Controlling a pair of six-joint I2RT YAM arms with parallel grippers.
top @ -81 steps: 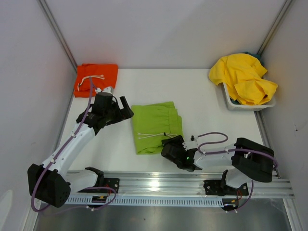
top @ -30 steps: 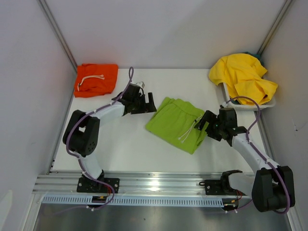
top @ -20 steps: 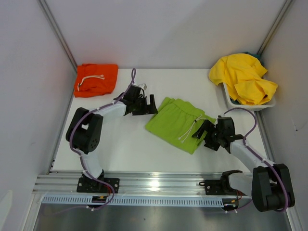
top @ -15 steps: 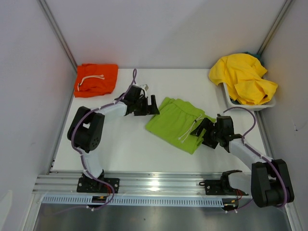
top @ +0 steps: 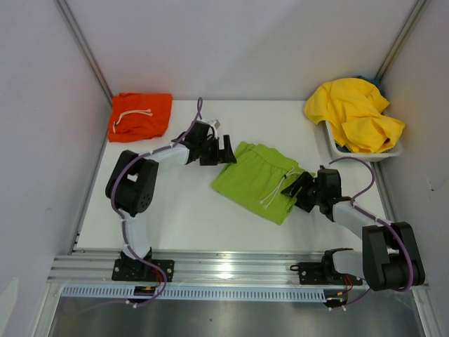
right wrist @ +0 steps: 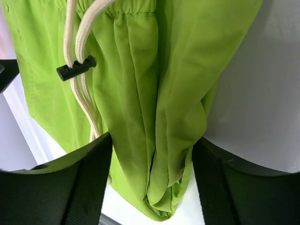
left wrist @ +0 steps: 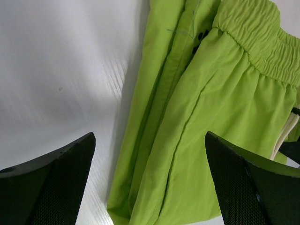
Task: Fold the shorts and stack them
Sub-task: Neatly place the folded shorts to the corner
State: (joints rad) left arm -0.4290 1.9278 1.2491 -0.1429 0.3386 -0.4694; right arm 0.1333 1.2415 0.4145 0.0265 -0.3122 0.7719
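Observation:
The left gripper's open fingers are already on both sides of the layers of the green shorts' folded side edge, so the left gripper should next lower onto that edge, down toward the tabletop.
The lime green shorts (top: 254,180) lie folded and askew in the middle of the table, with the white drawstring (top: 275,193) on top. My left gripper (top: 229,149) is open at their far left edge. In the left wrist view it (left wrist: 150,187) straddles the green fabric (left wrist: 197,117) with its jaws wide apart. My right gripper (top: 297,191) is at their right edge. In the right wrist view it (right wrist: 152,187) is open, with a bunched fold of the green shorts (right wrist: 173,117) between its jaws. The orange shorts (top: 140,116) lie folded at the far left corner.
A white bin (top: 342,151) at the far right holds a heap of yellow shorts (top: 354,112). White walls with metal posts close in the table on the left, back and right. A metal rail (top: 231,267) runs along the near edge.
The green shorts were turned and shifted right earlier. Over the last second both grippers have closed in on them, the left at the far left edge, the right onto the right edge.

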